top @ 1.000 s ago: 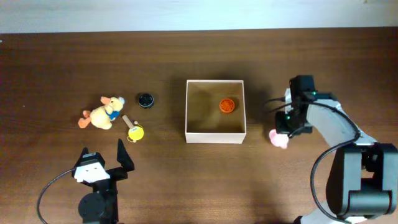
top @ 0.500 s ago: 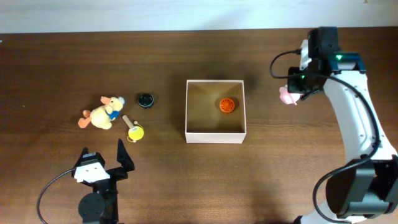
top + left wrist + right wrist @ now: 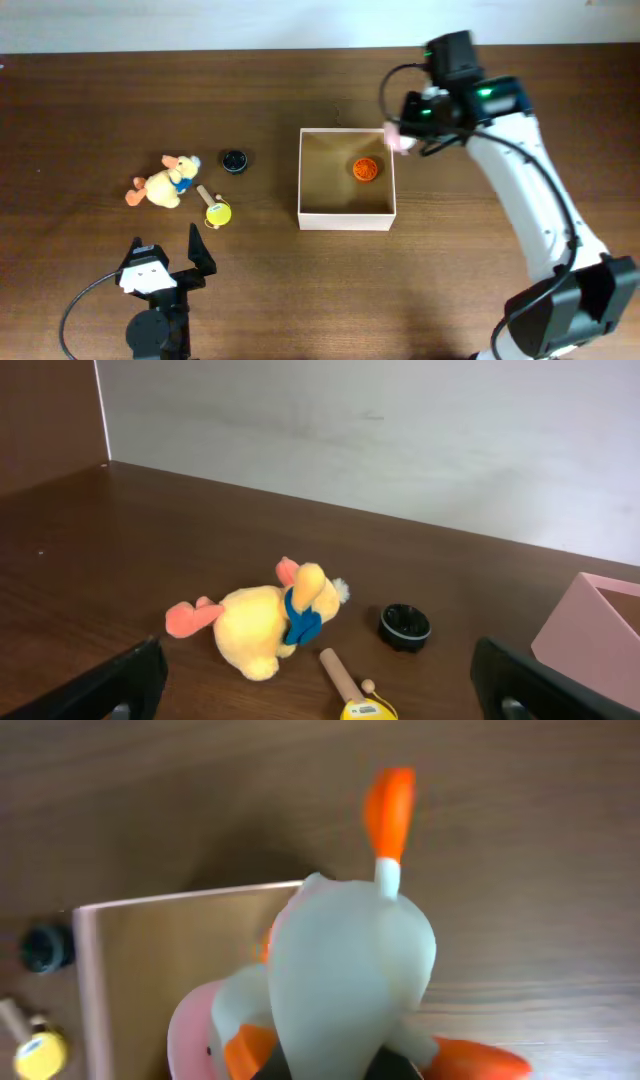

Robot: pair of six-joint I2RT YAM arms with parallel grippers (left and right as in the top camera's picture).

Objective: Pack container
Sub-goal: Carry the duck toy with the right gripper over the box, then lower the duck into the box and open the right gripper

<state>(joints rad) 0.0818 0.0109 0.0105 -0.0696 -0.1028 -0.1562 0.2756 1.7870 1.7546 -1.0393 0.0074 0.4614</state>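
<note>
The container's near corner on the duck's side [image 3: 322,191] [image 3: 136,1045] needs my right gripper down over it before my right gripper opens. My right gripper needs to go back past the orange ball to get there.
The container [image 3: 346,219], a square white-walled box with a tan inside, stands mid-table and holds an orange ball [image 3: 366,170]. My right gripper [image 3: 410,126] is shut on a pink and white toy with orange parts [image 3: 397,137] and holds it above the box's far right corner. In the right wrist view the toy [image 3: 350,970] takes up the lower middle of the frame and hides most of the fingers, with the container's rim [image 3: 85,950] below it. My left gripper [image 3: 168,252] is open and empty at the front left; it also shows in the left wrist view [image 3: 315,700].
Left of the box lie a yellow plush duck [image 3: 160,186], a small black cap [image 3: 233,161] and a yellow toy with a wooden handle [image 3: 215,209]. The left wrist view shows the duck [image 3: 270,628], the cap [image 3: 405,625] and the box wall [image 3: 590,630].
My right arm lifted the pink toy from the table right of the box, swung it back and then left to above the box's far right corner. The left arm has not moved.
</note>
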